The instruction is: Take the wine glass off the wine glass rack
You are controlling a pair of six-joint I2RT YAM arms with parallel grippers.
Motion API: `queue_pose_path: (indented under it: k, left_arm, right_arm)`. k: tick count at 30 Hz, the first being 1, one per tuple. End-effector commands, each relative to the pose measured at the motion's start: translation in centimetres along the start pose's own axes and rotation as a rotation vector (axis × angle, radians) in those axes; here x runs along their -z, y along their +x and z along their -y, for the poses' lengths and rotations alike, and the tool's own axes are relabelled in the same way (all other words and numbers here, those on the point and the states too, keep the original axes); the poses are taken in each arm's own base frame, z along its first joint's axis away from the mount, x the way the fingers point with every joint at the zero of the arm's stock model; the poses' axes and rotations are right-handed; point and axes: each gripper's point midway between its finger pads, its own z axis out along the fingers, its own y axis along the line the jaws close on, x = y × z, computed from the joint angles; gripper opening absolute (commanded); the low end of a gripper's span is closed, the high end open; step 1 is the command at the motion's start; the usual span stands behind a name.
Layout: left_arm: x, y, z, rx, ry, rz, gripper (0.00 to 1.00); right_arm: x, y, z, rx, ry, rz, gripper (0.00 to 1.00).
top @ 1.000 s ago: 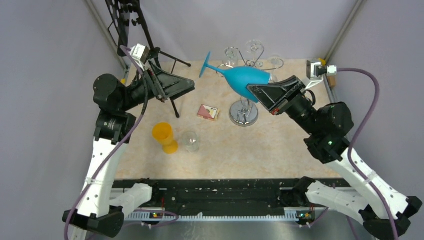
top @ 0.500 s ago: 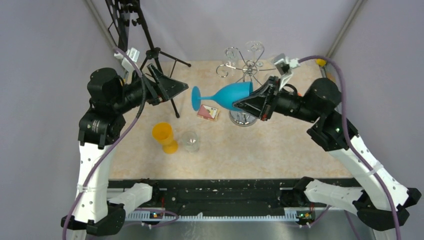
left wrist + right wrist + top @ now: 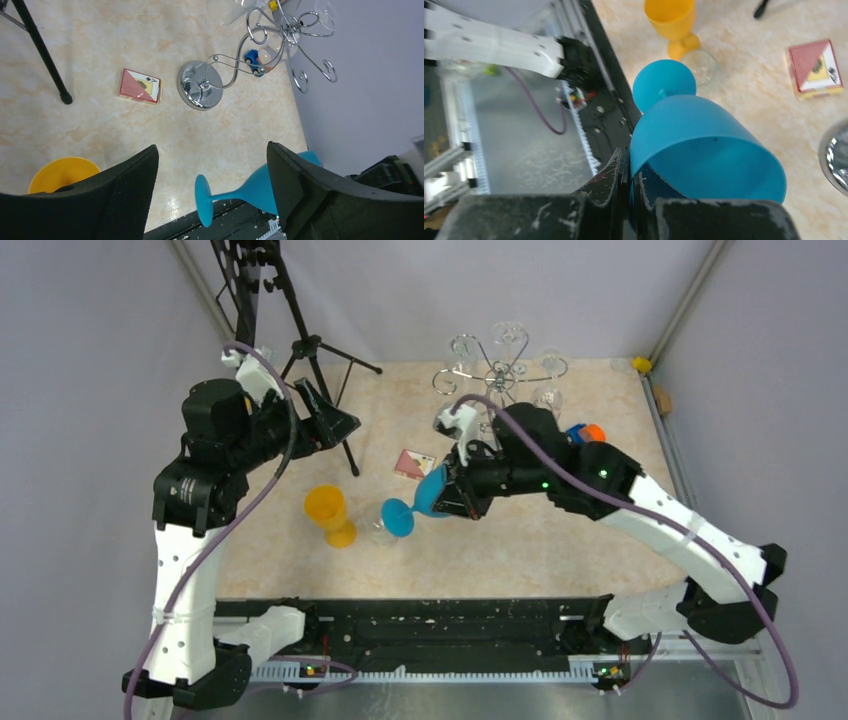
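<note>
The robot's right gripper needs to move down next, tilting the wine glass upright to release it on the bare tabletop beside the small clear glass, since the wine glass's foot points sideways.
The blue wine glass (image 3: 398,517) hangs tilted over the middle of the table, foot toward the near left, away from the chrome wine glass rack (image 3: 497,372). My right gripper (image 3: 455,502) is shut on the rim of its bowl, one finger inside and one outside, as the right wrist view shows on the wine glass (image 3: 704,145) and gripper (image 3: 629,155). My left gripper (image 3: 335,425) is open and empty, raised at the left. In the left wrist view the wine glass (image 3: 252,189) shows between its spread fingers, far below the gripper (image 3: 212,150); the rack base (image 3: 200,91) stands beyond.
A yellow cup (image 3: 330,512) and a small clear glass (image 3: 380,525) stand just left of the blue foot. A card deck (image 3: 413,462) lies near the rack. A black tripod (image 3: 300,340) stands at the back left. Clear glasses (image 3: 548,397) hang on the rack; a blue-orange toy (image 3: 585,432) lies beside it.
The right arm has carried the blue glass from beside the rack down and toward the near left, turning its foot downward next to the clear glass. The left gripper moved down and to the left.
</note>
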Motion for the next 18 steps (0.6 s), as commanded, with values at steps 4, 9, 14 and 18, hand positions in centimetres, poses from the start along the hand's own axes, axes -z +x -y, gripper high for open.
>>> queue_pose_path:
  k: [4, 9, 14, 18]
  left_arm:
    - [0.1, -0.5, -1.6, -0.061, -0.076, 0.030, 0.83]
    - [-0.2, -0.2, -3.3, -0.065, -0.153, 0.024, 0.83]
    - [-0.3, -0.1, -5.4, -0.058, -0.251, 0.028, 0.83]
    - [-0.2, 0.3, -7.8, -0.058, -0.365, 0.035, 0.79]
  right_arm:
    - [-3.0, 5.5, 4.1, 0.147, 0.279, -0.308, 0.00]
    - [-4.9, 7.4, 5.8, 0.167, 0.368, -0.381, 0.00]
    - [-7.3, 8.9, 7.8, 0.160, 0.450, -0.392, 0.00]
    - [-9.5, 9.4, 8.5, 0.119, 0.479, -0.378, 0.00]
